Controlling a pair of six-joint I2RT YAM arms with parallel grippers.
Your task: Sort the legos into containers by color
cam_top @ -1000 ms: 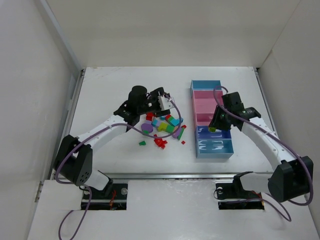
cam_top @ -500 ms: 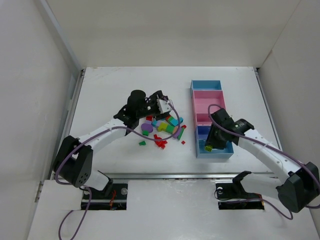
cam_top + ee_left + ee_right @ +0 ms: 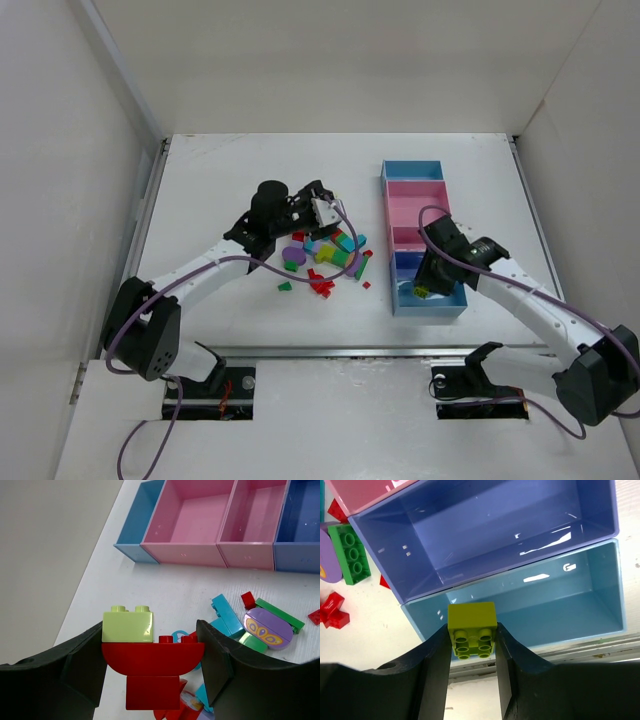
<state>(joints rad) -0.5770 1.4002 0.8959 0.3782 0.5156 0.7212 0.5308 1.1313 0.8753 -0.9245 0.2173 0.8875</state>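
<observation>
The bottom of the near light blue bin (image 3: 438, 298) (image 3: 525, 607) is empty below. My right gripper will next move slightly toward the middle of that bin and release the yellow-green brick.
A strip of five bins (image 3: 437, 190) lies at the right of the table. A pile of small bricks (image 3: 328, 260) lies at the middle. My left gripper (image 3: 152, 652) is shut on a red curved brick (image 3: 152, 657) with a pale yellow-green brick (image 3: 127, 626) stuck on top, held above the pile's far edge (image 3: 300, 215). My right gripper (image 3: 472, 640) is shut on a yellow-green brick (image 3: 472, 629), held over the near light blue bin (image 3: 545, 605) at the strip's near end (image 3: 422, 290).
Loose teal (image 3: 227, 617), green (image 3: 280, 615) and red (image 3: 247, 600) bricks and a purple oval piece (image 3: 267, 629) lie by the bins. A green brick (image 3: 351, 554) lies left of the darker blue bin (image 3: 485, 530). White walls surround the table.
My right gripper has carried the yellow-green brick from the middle of the strip down to the near light blue bin. My left gripper has barely moved.
</observation>
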